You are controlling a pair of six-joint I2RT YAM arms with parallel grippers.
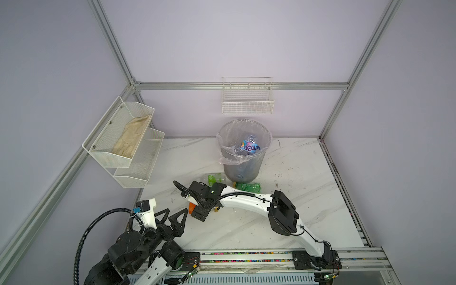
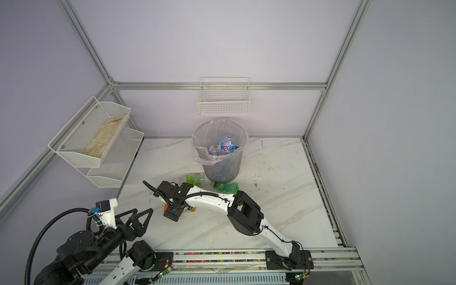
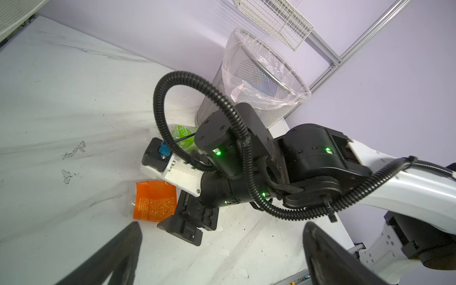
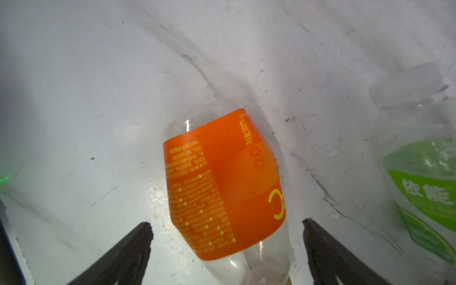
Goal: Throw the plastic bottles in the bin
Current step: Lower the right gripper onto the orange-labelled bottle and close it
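Observation:
My right gripper already has the bottle between its open fingers. It should go down next around the orange label's edge (image 4: 244, 247) by the clear neck and close.
The bin (image 1: 244, 158) (image 2: 220, 160) (image 3: 259, 81) stands at the back of the table and holds plastic bottles, one with a blue label (image 1: 249, 147). Three bottles lie on the table in front of it: a clear green-labelled one (image 1: 216, 179) (image 4: 429, 187), an all-green one (image 1: 248, 186) (image 2: 225, 186), and a clear orange-labelled one (image 1: 191, 207) (image 3: 154, 201) (image 4: 224, 185). My right gripper (image 4: 227, 227) points down over the orange bottle, open, with a finger on either side and not touching it. My left gripper (image 1: 177, 209) (image 3: 222, 224) hangs open and empty at the front left.
A white wire basket (image 1: 248, 103) hangs on the back wall above the bin. A two-tier white mesh shelf (image 1: 138, 170) with a beige cloth in it is fixed to the left wall. My right arm (image 1: 246, 199) arches across the middle of the table.

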